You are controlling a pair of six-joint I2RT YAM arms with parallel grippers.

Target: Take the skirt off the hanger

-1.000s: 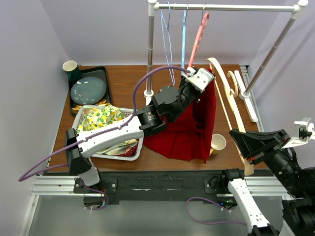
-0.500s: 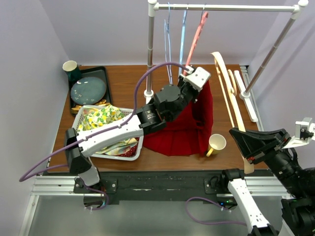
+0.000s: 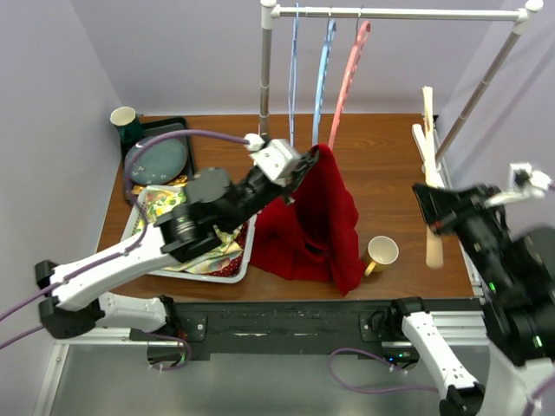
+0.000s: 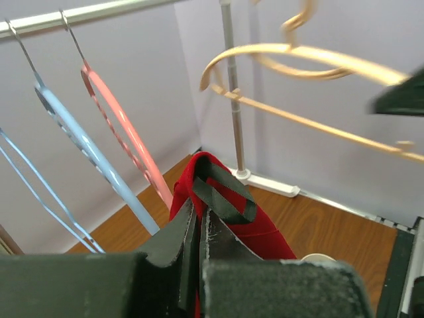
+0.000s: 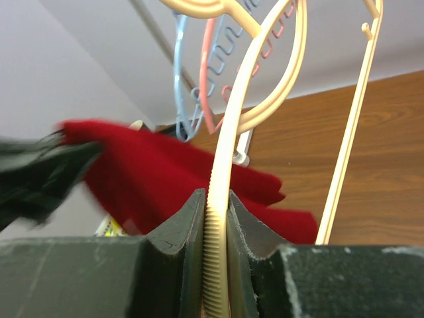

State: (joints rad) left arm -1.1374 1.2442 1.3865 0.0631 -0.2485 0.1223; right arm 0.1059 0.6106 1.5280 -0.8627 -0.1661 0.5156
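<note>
The bar's empty part (image 3: 436,15) beside the pink hanger is outward, so my right gripper should next carry the skirt-free hanger outward, hook it there and let go.
The red skirt (image 3: 312,227) hangs in a bunch from my left gripper (image 3: 309,161), its lower part resting on the table. That gripper (image 4: 199,211) is shut on the skirt's (image 4: 268,230) top edge, beside a black ribbon loop (image 4: 225,192). The cream hanger (image 3: 429,178) stands free to the right of the skirt, not touching it. My right gripper (image 3: 431,215) is shut on it. In the right wrist view the jaws of this gripper (image 5: 217,202) pinch the hanger's (image 5: 232,146) ribbed arm, with the skirt (image 5: 156,175) behind.
A clothes rack (image 3: 399,13) at the back carries blue (image 3: 323,69) and pink (image 3: 347,78) hangers. A white basket (image 3: 236,264) of floral cloth sits at the left, a black tray (image 3: 186,130) with a plate behind it. A cream mug (image 3: 382,252) stands right of the skirt.
My left gripper has pulled the skirt to the left. The right gripper has carried the hanger toward the back, and the skirt now hangs from the left gripper alone.
</note>
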